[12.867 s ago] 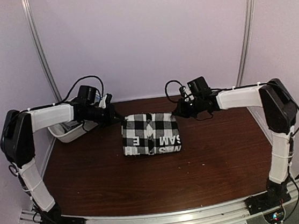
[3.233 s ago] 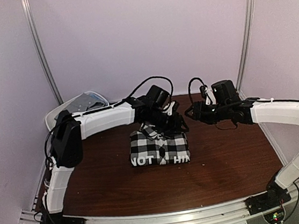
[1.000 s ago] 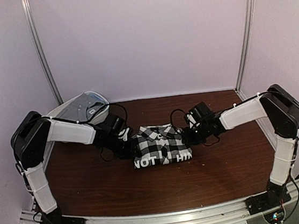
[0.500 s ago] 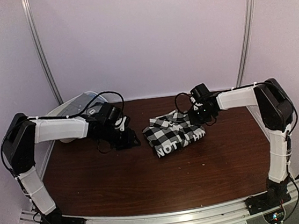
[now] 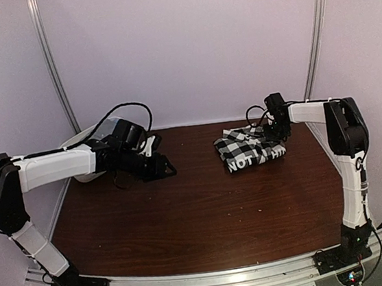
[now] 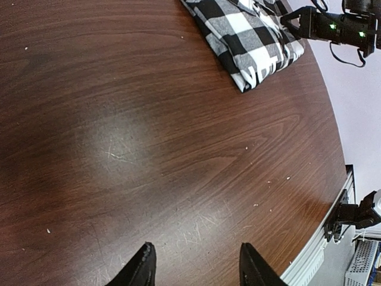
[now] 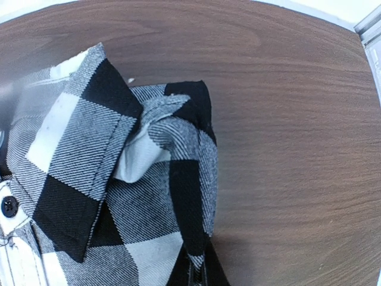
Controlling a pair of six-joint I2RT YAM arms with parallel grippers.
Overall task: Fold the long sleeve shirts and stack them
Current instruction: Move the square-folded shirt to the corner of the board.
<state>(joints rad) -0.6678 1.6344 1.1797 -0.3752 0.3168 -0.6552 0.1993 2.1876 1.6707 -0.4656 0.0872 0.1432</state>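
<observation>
My right gripper next drags the checked shirt (image 5: 249, 149) outward and to the right in the top view, and lets it go by the table's back corner (image 5: 302, 134), where the wood is bare.
A folded black-and-white checked long sleeve shirt (image 5: 249, 149) lies at the back right of the table, white lettering along its near edge. My right gripper (image 5: 273, 131) is at the shirt's right edge. In the right wrist view this gripper (image 7: 199, 279) is shut on a fold of the checked cloth (image 7: 119, 179), just under the collar. My left gripper (image 5: 167, 168) hangs over bare wood left of centre, well apart from the shirt. In the left wrist view its fingers (image 6: 143, 271) stand apart with nothing between them, and the shirt (image 6: 250, 36) shows far off.
A white oval tub (image 5: 92, 131) sits at the back left corner, mostly hidden behind my left arm. The brown wooden table (image 5: 199, 211) ends at a metal rail (image 5: 206, 279) in front. White walls and two metal poles close in the back and sides.
My right gripper has dragged the checked shirt from the table's middle to the back right. My left gripper has let go of it and opened.
</observation>
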